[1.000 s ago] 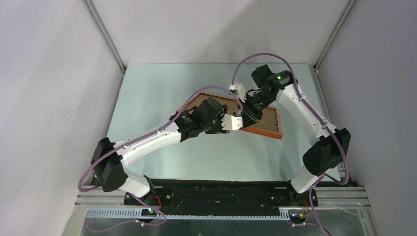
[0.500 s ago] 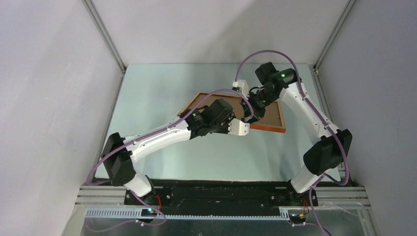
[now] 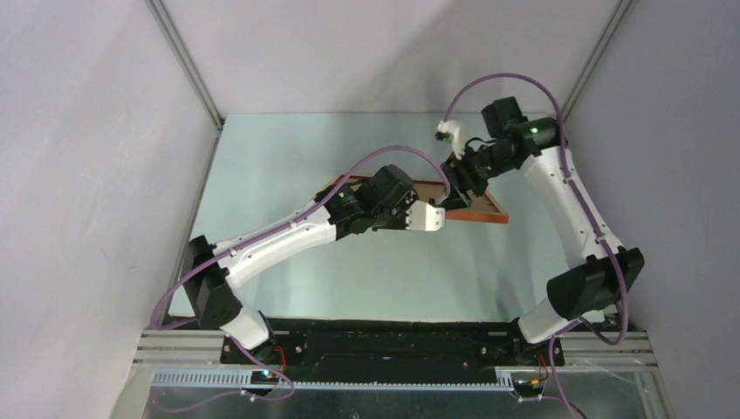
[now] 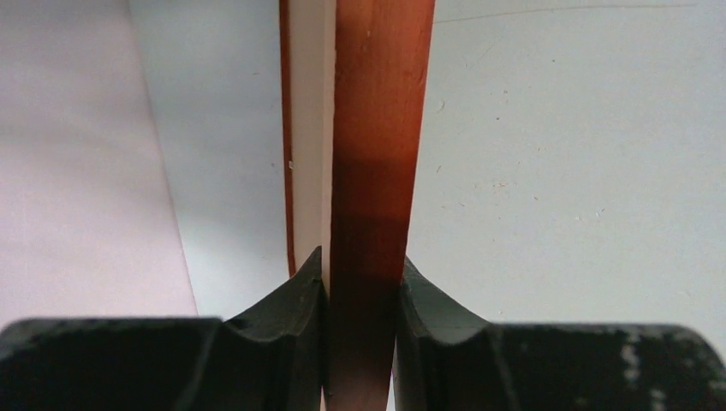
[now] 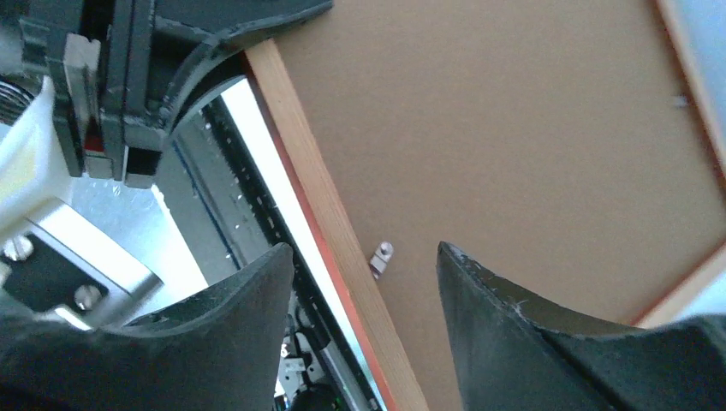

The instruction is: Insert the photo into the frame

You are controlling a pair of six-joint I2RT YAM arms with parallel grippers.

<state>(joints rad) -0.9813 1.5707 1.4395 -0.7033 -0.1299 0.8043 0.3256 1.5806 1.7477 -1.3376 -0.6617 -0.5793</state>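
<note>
The robot's left gripper will next swing to the left in the top view, turn the frame [image 3: 486, 208] over, and lower it to let go of it on the tabletop, as the frame's brown backing board faces up.
The frame [image 3: 486, 208] is tilted up off the table, back side facing the right arm. My left gripper [image 3: 441, 215] is shut on its near wooden rim; the left wrist view shows the orange-brown rim [image 4: 377, 128] pinched between my jaws [image 4: 361, 287], with a cream strip [image 4: 308, 128] beside it. My right gripper [image 3: 462, 182] is open. In the right wrist view it [image 5: 366, 287] straddles the frame's light wooden rim [image 5: 312, 201], over the brown backing board [image 5: 514, 128] and a small metal clip [image 5: 381, 255]. The photo's sunset print is not visible.
The pale green table [image 3: 288, 166] is walled by grey panels on the left, back and right. The black base rail [image 3: 393, 340] runs along the near edge. The left gripper's body [image 5: 128, 77] sits close to my right fingers.
The left gripper has closed on the frame's near edge and the frame has tilted up steeper. The right arm has swung right and back, its gripper staying at the frame.
</note>
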